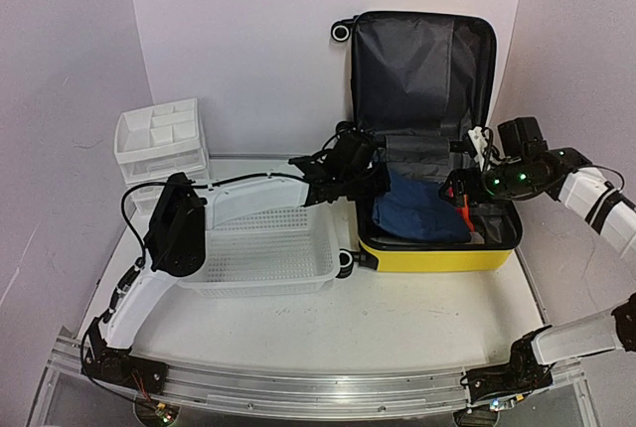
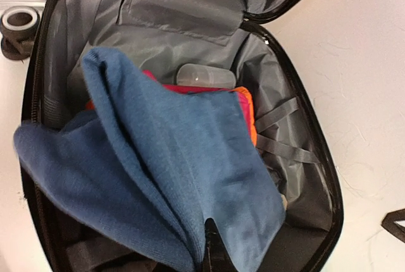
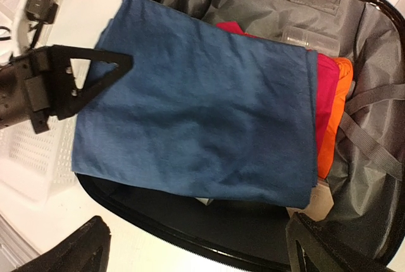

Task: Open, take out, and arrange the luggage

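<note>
I should lift my left gripper, move it to the left in the top view, lower the blue cloth [image 1: 409, 207] inside the white mesh basket [image 1: 268, 248] and let go, because the basket is empty.
The yellow suitcase [image 1: 437, 253] lies open on the table, its grey-lined lid [image 1: 422, 70] standing up at the back. Inside lies a folded blue cloth [image 1: 409, 207] over a pink cloth [image 3: 329, 95] and an orange cloth [image 3: 334, 126], with a clear plastic container [image 2: 204, 76] behind them. My left gripper [image 1: 370, 187] is shut on the blue cloth's edge [image 2: 190, 221] at the suitcase's left side and lifts it a little; it also shows in the right wrist view [image 3: 123, 66]. My right gripper [image 1: 463, 189] hovers open and empty over the suitcase's right side [image 3: 202, 253].
A white mesh basket [image 1: 263, 248] sits just left of the suitcase, under the left arm. A white plastic drawer unit [image 1: 159, 139] stands at the back left. Grey straps [image 2: 285, 148] lie in the suitcase's lining. White walls close the back and sides.
</note>
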